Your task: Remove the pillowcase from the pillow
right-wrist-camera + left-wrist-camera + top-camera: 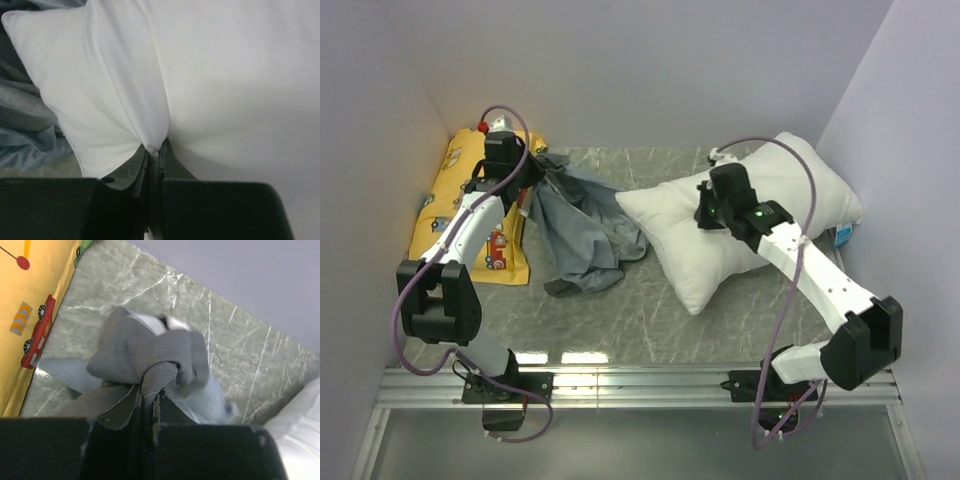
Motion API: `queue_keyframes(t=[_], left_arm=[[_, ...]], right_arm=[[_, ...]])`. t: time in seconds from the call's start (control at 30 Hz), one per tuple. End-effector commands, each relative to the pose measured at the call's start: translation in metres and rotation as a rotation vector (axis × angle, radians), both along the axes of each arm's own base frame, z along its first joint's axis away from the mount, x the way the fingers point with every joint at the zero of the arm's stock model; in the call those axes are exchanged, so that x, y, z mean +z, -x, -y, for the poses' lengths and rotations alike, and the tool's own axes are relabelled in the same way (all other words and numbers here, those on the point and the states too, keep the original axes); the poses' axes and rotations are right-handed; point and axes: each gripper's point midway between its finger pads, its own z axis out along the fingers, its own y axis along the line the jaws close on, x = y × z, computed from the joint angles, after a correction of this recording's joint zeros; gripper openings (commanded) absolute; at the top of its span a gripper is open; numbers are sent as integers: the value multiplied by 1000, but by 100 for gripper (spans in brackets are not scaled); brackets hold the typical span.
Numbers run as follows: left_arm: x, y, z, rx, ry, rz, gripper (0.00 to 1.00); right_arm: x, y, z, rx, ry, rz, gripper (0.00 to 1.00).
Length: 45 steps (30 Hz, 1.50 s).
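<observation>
My left gripper lowers back and to the right in the top view, over the pillowcase's trailing heap, next. It releases the pillowcase's fold there, since the pillow lies bare.
The grey pillowcase (582,222) hangs crumpled from my left gripper (525,180) at the back left and trails onto the table; it lies apart from the pillow except near its left corner. In the left wrist view the left gripper (150,392) is shut on a bunched fold of the pillowcase (145,350). The white pillow (760,225) lies bare at the right. My right gripper (708,212) is shut on a pinch of the pillow's top; the right wrist view shows the right gripper (156,150) pinching the pillow (210,85), with the pillowcase (22,125) at the left.
A yellow vehicle-print cushion (460,215) lies along the left wall under my left arm; it also shows in the left wrist view (35,305). Walls close in at the left, back and right. The marble tabletop (620,310) shows in front. A small blue-white tag (844,236) sticks out at the pillow's right.
</observation>
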Motion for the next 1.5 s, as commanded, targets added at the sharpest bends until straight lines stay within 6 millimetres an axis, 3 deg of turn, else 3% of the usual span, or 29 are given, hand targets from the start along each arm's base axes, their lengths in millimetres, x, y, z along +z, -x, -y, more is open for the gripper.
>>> queue_keyframes(t=[0.0, 0.03, 0.1, 0.13, 0.2, 0.23, 0.3, 0.33, 0.37, 0.4, 0.43, 0.47, 0.5, 0.53, 0.57, 0.6, 0.63, 0.67, 0.7, 0.73, 0.8, 0.97, 1.03, 1.1, 1.13, 1.27, 1.33, 1.37, 1.47], left_arm=[[16, 4, -1, 41, -1, 50, 0], [11, 6, -4, 60, -2, 40, 0], [-3, 11, -8, 87, -2, 10, 0], [-12, 15, -9, 90, 2, -1, 0], [-12, 22, 3, 46, 48, 12, 0], [-25, 28, 9, 25, 60, -6, 1], [-33, 36, 30, -23, 60, -12, 1], [-50, 46, 39, -45, 52, -45, 0], [-54, 53, 60, -98, 47, -40, 1], [-62, 59, 68, -118, 37, -51, 1], [-79, 68, 73, -124, 25, -84, 6], [-84, 74, 85, -152, 24, -84, 8], [-91, 79, 86, -152, 24, -99, 7], [-106, 87, 85, -153, 23, -136, 7], [-107, 88, 85, -152, 32, -125, 8], [-108, 89, 85, -152, 32, -123, 9], [-113, 92, 83, -148, 27, -134, 11], [-109, 92, 82, -146, 28, -122, 13], [-107, 94, 83, -150, 35, -116, 14], [-108, 97, 83, -155, 38, -116, 15], [-100, 101, 87, -172, 45, -97, 22], [-93, 116, 94, -209, 44, -81, 39], [-88, 119, 93, -214, 39, -73, 51], [-79, 124, 89, -213, 32, -63, 61], [-74, 125, 88, -210, 29, -55, 63], [-45, 131, 82, -204, 18, 3, 68], [-32, 132, 79, -198, 9, 19, 69], [-20, 134, 77, -197, 9, 46, 70], [11, 138, 76, -209, 13, 109, 72]], right_arm=[[57, -3, 10, -58, -106, 118, 0], [80, -9, 15, -76, -136, 165, 0], [103, -15, 17, -81, -178, 197, 0], [125, -23, 18, -86, -203, 231, 0], [143, -30, 14, -78, -233, 250, 0], [156, -37, 6, -60, -255, 259, 0], [165, -45, -4, -42, -293, 258, 0], [171, -54, -12, -27, -315, 260, 0], [174, -58, -17, -24, -334, 254, 0], [164, -67, -25, -18, -334, 226, 0], [174, -72, -31, 0, -356, 241, 0], [174, -77, -37, 1, -364, 231, 0], [159, -85, -53, 22, -354, 194, 0], [170, -89, -62, 37, -363, 208, 0], [169, -92, -72, 50, -357, 206, 0], [149, -103, -86, 58, -338, 167, 0], [160, -103, -102, 85, -351, 180, 0], [150, -112, -119, 98, -354, 160, 0], [132, -119, -124, 93, -343, 124, 0], [142, -121, -136, 114, -365, 145, 0], [125, -133, -159, 146, -410, 114, 0], [96, -145, -195, 172, -468, 88, 0], [73, -152, -200, 157, -465, 64, 0], [69, -154, -202, 156, -481, 78, 0], [52, -152, -200, 147, -471, 52, 0], [55, -147, -192, 137, -466, 72, 1], [65, -141, -186, 141, -453, 93, 15], [79, -137, -182, 135, -456, 119, 32], [91, -128, -168, 117, -439, 148, 55]])
